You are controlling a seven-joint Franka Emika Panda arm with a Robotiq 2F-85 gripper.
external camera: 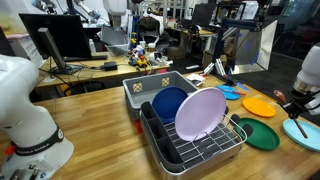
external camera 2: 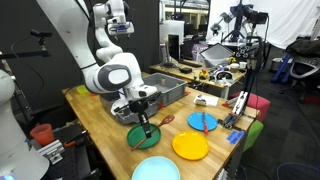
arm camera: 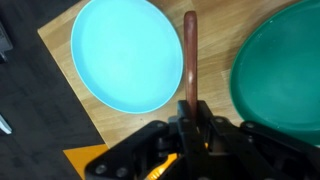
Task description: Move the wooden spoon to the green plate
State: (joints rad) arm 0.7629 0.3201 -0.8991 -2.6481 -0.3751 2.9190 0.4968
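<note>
The green plate [arm camera: 288, 78] lies below my gripper and to its right in the wrist view. My gripper moves that way next, turning and lowering to release the spoon [arm camera: 190, 55].
My gripper [arm camera: 190, 108] is shut on the wooden spoon [arm camera: 190, 55], a slim brown stick that points away from the jaws. In the wrist view the spoon hangs over bare table between the pale teal plate [arm camera: 130, 55] and the dark green plate [arm camera: 285, 70]. In an exterior view the gripper [external camera 2: 140, 110] holds the spoon [external camera 2: 144, 125] just above the near edge of the green plate [external camera 2: 146, 138]. The green plate also shows in an exterior view [external camera: 260, 133], with the gripper [external camera: 300, 100] at the right edge.
An orange plate [external camera 2: 190, 146], a teal plate [external camera 2: 157, 168] and a blue plate [external camera 2: 203, 121] lie around the green one. A dish rack [external camera: 190, 140] holds a large lavender plate [external camera: 200, 112]. A grey bin [external camera: 160, 88] stands behind it. The table edge is close.
</note>
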